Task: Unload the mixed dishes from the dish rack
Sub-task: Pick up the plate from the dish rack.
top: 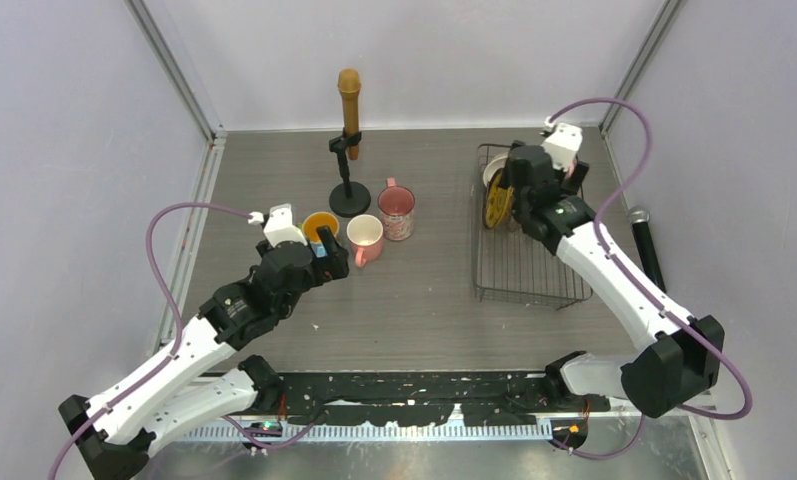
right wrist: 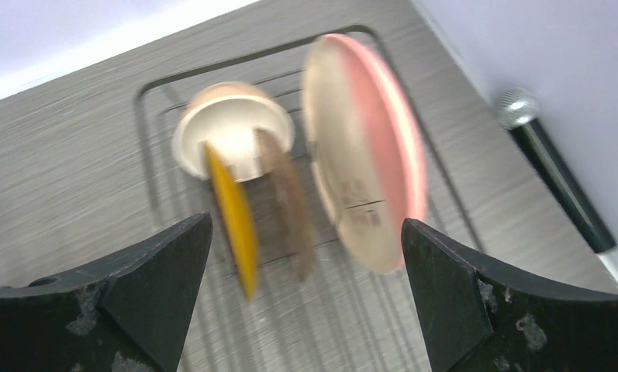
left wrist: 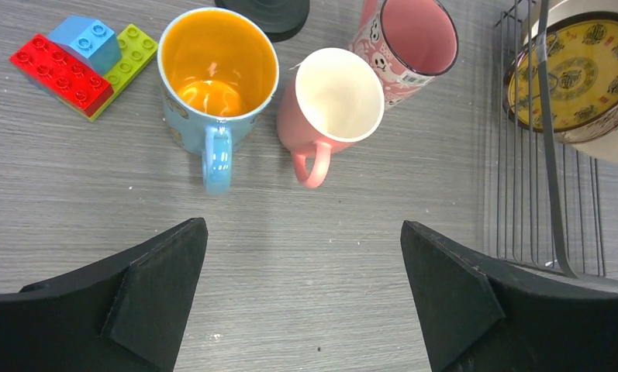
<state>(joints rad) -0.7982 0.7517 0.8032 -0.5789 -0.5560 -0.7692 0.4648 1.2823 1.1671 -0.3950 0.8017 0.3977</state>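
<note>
I will move my right gripper toward the microphone next, then down over the large pink plate's upper rim (right wrist: 394, 120).
The black wire dish rack (top: 529, 265) stands on the right of the table. In it the small yellow plate (top: 496, 200) stands on edge against the white bowl (top: 493, 170). My right gripper (top: 520, 196) is open and empty just above them. In the blurred right wrist view the yellow plate (right wrist: 233, 217), the bowl (right wrist: 232, 132) and the large pink plate (right wrist: 367, 182) stand ahead of the open gripper (right wrist: 305, 302). The orange mug (left wrist: 218, 70), pink mug (left wrist: 333, 105) and patterned mug (left wrist: 410, 39) stand on the table. My left gripper (left wrist: 305, 294) is open and empty in front of them.
A microphone stand (top: 349, 150) rises behind the mugs. Toy blocks (left wrist: 81, 62) lie left of the orange mug. A black microphone (top: 646, 245) lies along the right wall beside the rack. The rack's near half (top: 529, 265) holds nothing.
</note>
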